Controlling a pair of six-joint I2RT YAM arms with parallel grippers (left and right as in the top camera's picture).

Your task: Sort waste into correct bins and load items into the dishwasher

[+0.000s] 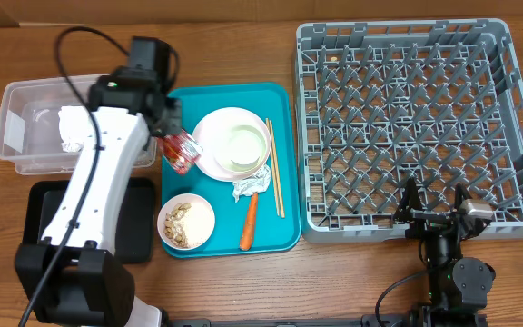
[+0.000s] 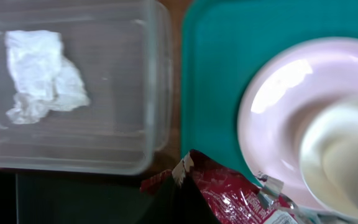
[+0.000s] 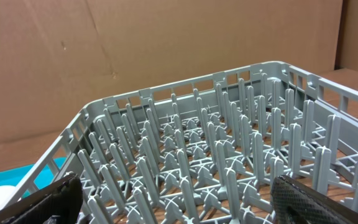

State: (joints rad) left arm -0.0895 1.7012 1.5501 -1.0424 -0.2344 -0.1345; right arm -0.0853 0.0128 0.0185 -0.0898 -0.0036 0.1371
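My left gripper will next move from the teal tray's edge across to the clear tub [image 1: 25,95] and go down inside, because a crumpled napkin is already lying there.
My left gripper [image 1: 172,136] is shut on the red crinkled snack wrapper [image 1: 182,152], which hangs over the teal tray's left edge, between the tray and the clear tub [image 1: 25,95]. In the left wrist view the wrapper [image 2: 235,193] fills the bottom, and the tub [image 2: 104,149] holds one crumpled napkin [image 2: 39,74]. The black tray [image 1: 130,227] lies below the tub. My right gripper [image 1: 434,207] stands open at the front edge of the grey dish rack [image 1: 407,109], its fingers [image 3: 48,200] apart with nothing between them.
On the teal tray [image 1: 280,100] lie a pink plate [image 1: 209,136] carrying a white bowl [image 1: 243,145], a small plate of food scraps [image 1: 186,222], a carrot [image 1: 249,222], a crumpled piece of foil [image 1: 251,184] and chopsticks [image 1: 275,173]. The rack's pegs [image 3: 229,155] stand bare.
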